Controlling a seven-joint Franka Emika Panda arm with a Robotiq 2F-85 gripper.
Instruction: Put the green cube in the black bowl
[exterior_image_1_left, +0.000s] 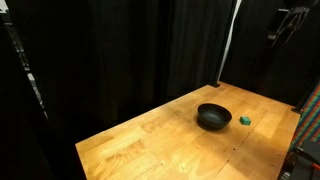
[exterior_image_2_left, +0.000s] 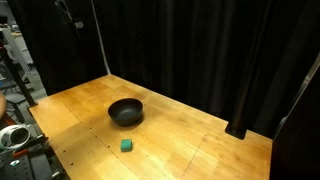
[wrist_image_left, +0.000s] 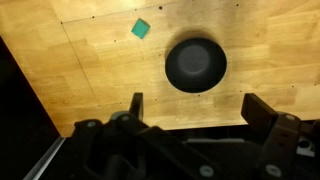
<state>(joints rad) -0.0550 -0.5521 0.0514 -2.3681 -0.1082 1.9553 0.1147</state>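
Note:
The cube's sides lie at an angle to the open fingers, so next my gripper needs to descend onto the green cube (exterior_image_2_left: 127, 145) (wrist_image_left: 141, 29), moving toward the left in the wrist view and turning.
The green cube (exterior_image_1_left: 246, 120) lies on the wooden table, a short way beside the black bowl (exterior_image_1_left: 213, 117). Both show in both exterior views, cube (exterior_image_2_left: 127, 145) and bowl (exterior_image_2_left: 126, 112), and in the wrist view, cube (wrist_image_left: 141, 29) and bowl (wrist_image_left: 196, 65). My gripper (wrist_image_left: 196, 108) is open and empty, high above the table, with its two fingers spread wide below the bowl in the wrist view. In the exterior views the gripper shows only as a dark shape (exterior_image_1_left: 290, 22) near the top against the curtain.
The wooden table (exterior_image_1_left: 160, 140) is ringed by black curtains (exterior_image_2_left: 200, 50). A white pole (exterior_image_1_left: 229, 45) stands behind the table. Equipment sits at the table edge (exterior_image_2_left: 15, 135). The table's edge runs along the dark floor in the wrist view (wrist_image_left: 30, 90).

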